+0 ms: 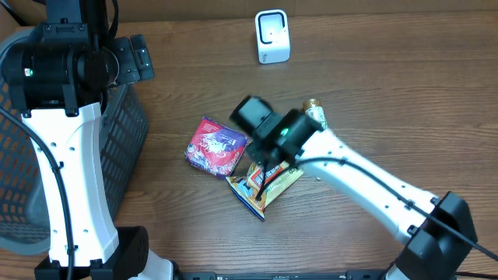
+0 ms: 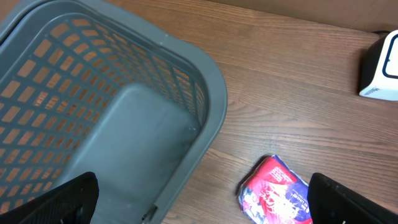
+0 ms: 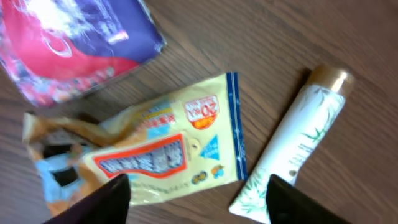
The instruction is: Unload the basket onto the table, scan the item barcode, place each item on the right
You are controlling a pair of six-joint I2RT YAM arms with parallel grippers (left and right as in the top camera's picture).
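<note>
My right gripper is to go right in the overhead view next and down to the white tube below, where it should close across its narrow body [image 3: 286,149].
Three items lie mid-table: a red and purple packet [image 1: 215,145] [image 3: 68,43] [image 2: 277,198], a yellow snack packet [image 1: 264,187] [image 3: 155,152] and a white tube with a gold cap [image 1: 314,113] [image 3: 292,149]. The white barcode scanner [image 1: 272,36] [image 2: 382,74] stands at the back. My right gripper [image 3: 202,205] [image 1: 268,159] hovers open just above the yellow packet, and its fingers hold nothing. My left gripper [image 2: 205,205] [image 1: 142,58] is wide open and empty, high over the basket's right rim, with the red packet below its right finger.
A grey mesh basket [image 1: 128,132] [image 2: 211,81] fills the left side of the table. The three items lie close together, the yellow packet between the red packet and the tube. The right arm reaches in from the front right corner.
</note>
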